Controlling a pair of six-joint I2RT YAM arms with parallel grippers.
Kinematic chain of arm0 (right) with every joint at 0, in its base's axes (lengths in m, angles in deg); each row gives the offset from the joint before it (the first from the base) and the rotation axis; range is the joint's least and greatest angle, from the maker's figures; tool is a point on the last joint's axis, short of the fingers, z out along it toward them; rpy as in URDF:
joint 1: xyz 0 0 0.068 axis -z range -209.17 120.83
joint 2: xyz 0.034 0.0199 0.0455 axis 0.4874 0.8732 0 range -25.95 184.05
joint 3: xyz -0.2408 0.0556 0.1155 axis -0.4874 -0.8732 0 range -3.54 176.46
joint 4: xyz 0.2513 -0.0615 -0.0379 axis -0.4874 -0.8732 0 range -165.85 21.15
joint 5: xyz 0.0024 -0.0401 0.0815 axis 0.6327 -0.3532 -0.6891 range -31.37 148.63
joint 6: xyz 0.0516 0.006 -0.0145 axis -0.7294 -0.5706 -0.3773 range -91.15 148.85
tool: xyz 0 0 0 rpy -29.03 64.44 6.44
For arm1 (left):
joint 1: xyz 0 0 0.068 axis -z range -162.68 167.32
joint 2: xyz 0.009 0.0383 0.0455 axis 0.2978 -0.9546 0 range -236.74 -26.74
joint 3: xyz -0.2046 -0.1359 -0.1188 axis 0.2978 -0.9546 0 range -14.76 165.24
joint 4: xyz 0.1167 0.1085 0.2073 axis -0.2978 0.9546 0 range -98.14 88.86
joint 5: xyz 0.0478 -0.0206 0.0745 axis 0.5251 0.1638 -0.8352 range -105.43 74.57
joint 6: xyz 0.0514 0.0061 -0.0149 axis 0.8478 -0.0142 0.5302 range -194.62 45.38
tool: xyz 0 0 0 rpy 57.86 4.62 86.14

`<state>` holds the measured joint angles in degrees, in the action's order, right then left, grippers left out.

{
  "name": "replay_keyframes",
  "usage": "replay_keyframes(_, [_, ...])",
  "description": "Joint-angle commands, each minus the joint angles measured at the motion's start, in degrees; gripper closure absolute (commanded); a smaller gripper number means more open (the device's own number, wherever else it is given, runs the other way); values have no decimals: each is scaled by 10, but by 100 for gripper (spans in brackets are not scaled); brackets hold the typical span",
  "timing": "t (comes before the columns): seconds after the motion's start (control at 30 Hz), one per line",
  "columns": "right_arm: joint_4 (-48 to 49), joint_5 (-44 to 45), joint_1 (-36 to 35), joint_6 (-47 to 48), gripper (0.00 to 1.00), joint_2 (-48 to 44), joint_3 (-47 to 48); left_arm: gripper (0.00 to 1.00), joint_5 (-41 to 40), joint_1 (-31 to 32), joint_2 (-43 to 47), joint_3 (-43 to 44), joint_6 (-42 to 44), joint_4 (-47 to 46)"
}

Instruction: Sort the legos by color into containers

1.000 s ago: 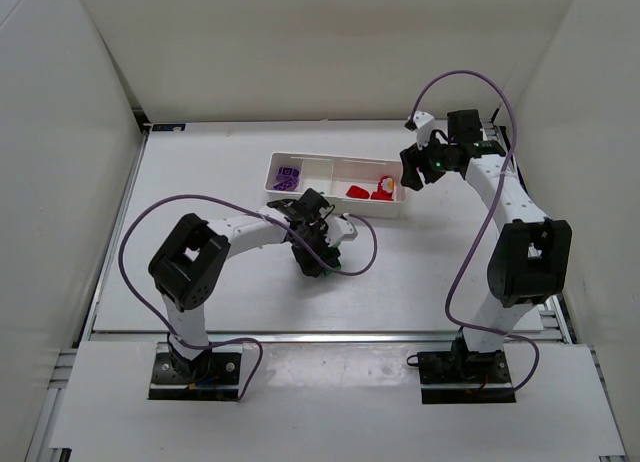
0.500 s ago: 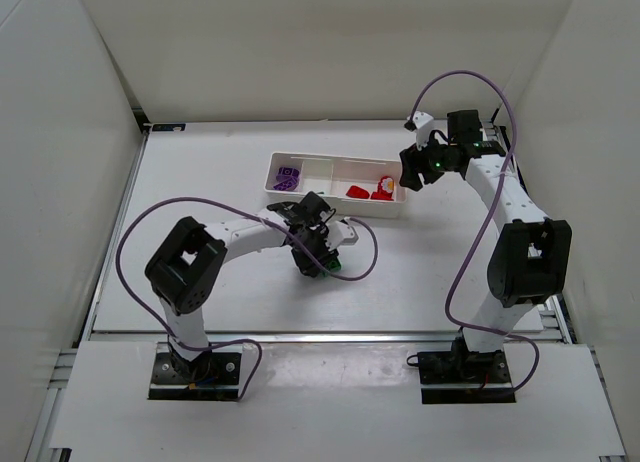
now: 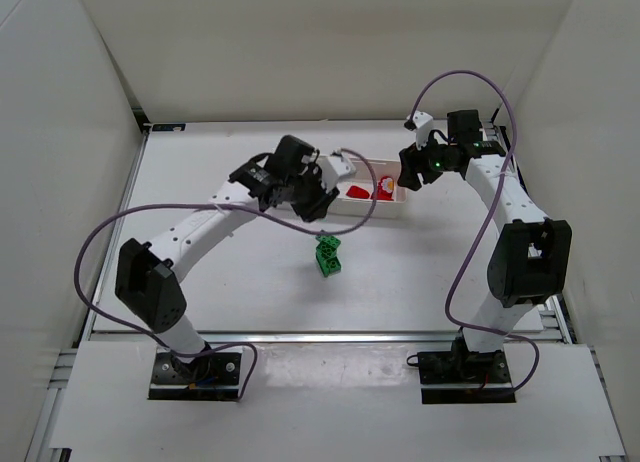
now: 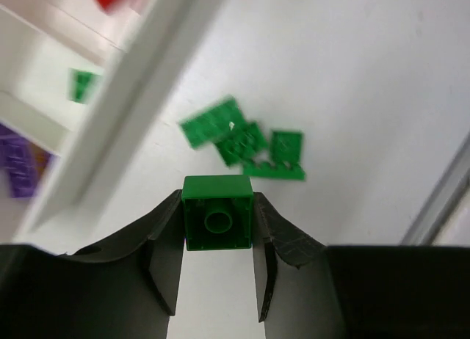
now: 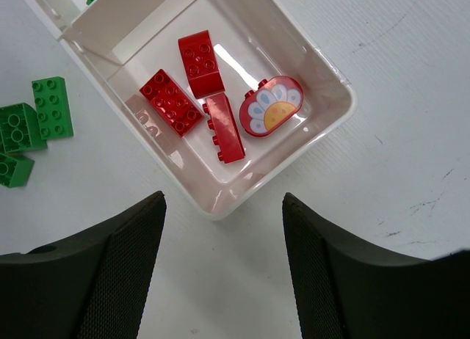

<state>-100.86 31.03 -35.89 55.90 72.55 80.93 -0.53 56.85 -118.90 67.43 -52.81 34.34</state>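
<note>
The tray's middle section already holds a green lego. The left gripper moves outward over the far part of that section next, then down there to release its lego.
My left gripper is shut on a green lego and holds it above the table beside the white tray's near wall. A pile of green legos lies on the table below it and also shows in the left wrist view. The tray holds purple legos at one end, one green lego in the middle, and red legos plus a round red flower piece at the right end. My right gripper is open and empty over the tray's right corner.
White walls enclose the table on the left, back and right. The left arm's purple cable loops over the table's left half. The left arm covers the tray's left part in the top view.
My left gripper has risen from the green pile and swung up toward the tray with a green lego in it. The pile is now uncovered. The right arm has not moved.
</note>
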Motion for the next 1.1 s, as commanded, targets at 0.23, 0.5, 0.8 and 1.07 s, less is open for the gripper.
replay_keyframes(0.23, [12,-13,1,-10,31,-38,-5,62,-39,-87,-187,245,-47,1])
replay_keyframes(0.5, [3,-15,1,1,31,-55,-18,59,-52,-107,-316,353,-33,13])
replay_keyframes(0.8, [-16,-35,0,26,30,-67,-33,18,-46,-112,-384,425,-41,30])
replay_keyframes(1.07, [-87,-125,-53,244,30,-115,-90,8,-37,-153,-348,463,-122,30])
